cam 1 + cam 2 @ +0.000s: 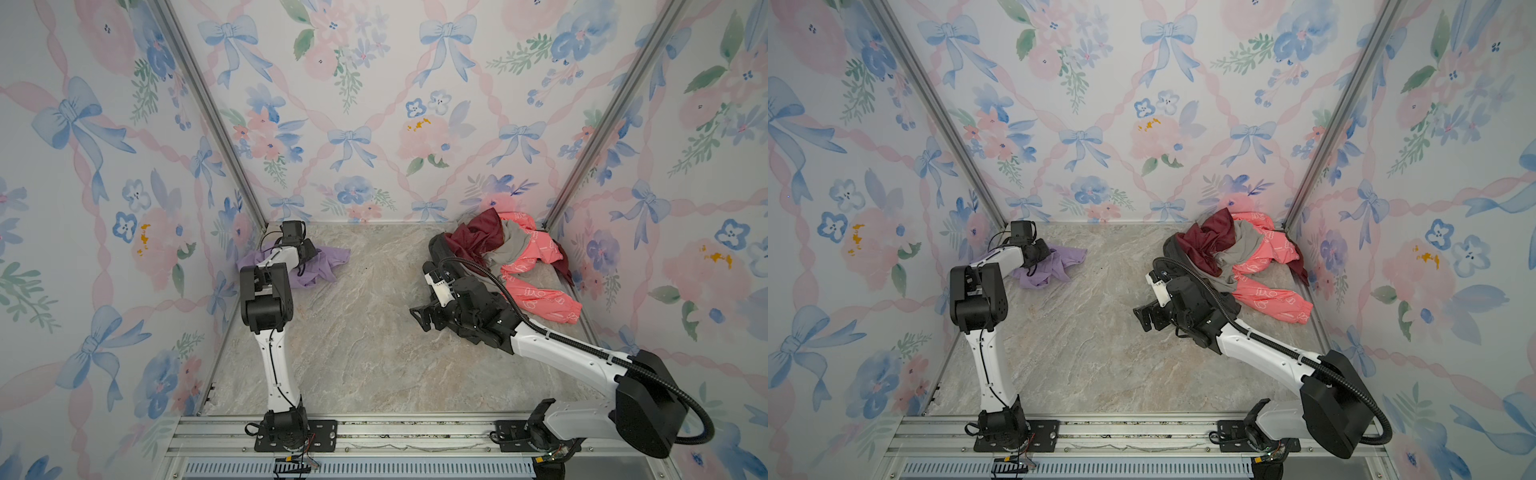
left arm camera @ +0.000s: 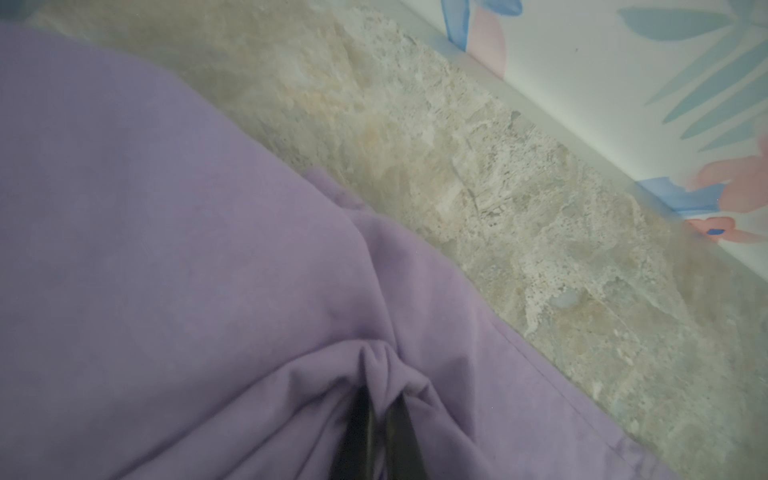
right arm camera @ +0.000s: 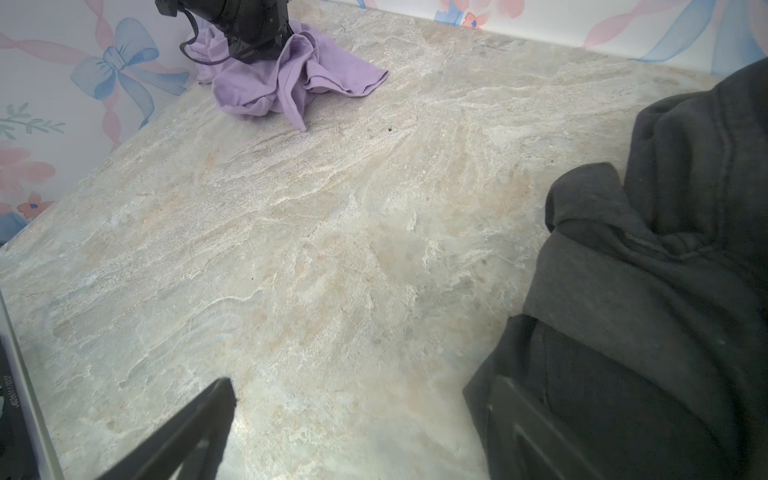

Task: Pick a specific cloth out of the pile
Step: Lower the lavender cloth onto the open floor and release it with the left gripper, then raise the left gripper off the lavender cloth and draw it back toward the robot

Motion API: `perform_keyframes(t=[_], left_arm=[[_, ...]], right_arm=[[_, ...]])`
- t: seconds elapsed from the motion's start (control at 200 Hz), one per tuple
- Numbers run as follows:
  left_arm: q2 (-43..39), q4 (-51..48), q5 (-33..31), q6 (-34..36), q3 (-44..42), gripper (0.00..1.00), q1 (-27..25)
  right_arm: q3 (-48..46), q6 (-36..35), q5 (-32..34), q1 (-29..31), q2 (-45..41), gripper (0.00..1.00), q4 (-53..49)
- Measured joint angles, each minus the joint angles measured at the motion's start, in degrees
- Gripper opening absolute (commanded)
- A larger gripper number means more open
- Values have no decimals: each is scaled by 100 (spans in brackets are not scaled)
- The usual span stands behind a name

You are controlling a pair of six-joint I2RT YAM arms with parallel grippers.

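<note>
My left gripper needs to slide the lavender cloth's fold outward next, away from the left edge of the table to the bare tabletop by the back wall (image 1: 342,236) (image 2: 524,236), and let go there.
The lavender cloth (image 1: 328,261) (image 1: 1066,259) lies crumpled on the marble table at the back left, apart from the pile (image 1: 513,249) (image 1: 1239,249) at the back right. My left gripper (image 1: 305,259) (image 1: 1040,255) is shut on a bunched fold of the cloth (image 2: 208,249); in the left wrist view the dark fingertips (image 2: 401,419) pinch the fabric at the left gripper (image 2: 382,399). My right gripper (image 1: 419,318) (image 1: 1142,318) (image 3: 361,386) stands open just left of the pile with only bare table between its fingers. One of its fingers rests beside the dark grey garment (image 3: 665,249).
Flowered walls close the table on three sides, and the cloth sits near the back left corner post (image 1: 249,199). A coral-pink printed garment (image 1: 540,291) trails from the pile toward the right wall. An aluminium rail (image 1: 395,436) with both arm bases runs along the front.
</note>
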Motion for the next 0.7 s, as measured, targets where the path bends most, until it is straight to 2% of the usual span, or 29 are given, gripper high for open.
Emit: perform_keyframes(t=[0.305,0.445,0.525,0.635,0.7], left_arm=[[713,-319,2,-4,1137,2,-555],[796,-367,24,-11,1292,7,-730],[796,-404,20,-48,1305,20,-767],[741,-433,31,-2,1311,51,-807],[629,-533,17,24,1303,64,-857]], right_arm=[[9,48,-85,-212,-2,100,4],[9,46,-83,-361,-125,100,-15],[9,44,-81,-485,-221,100,-26],[9,46,-72,-713,-352,99,-55],[11,57,-46,-859,-435,98,-55]])
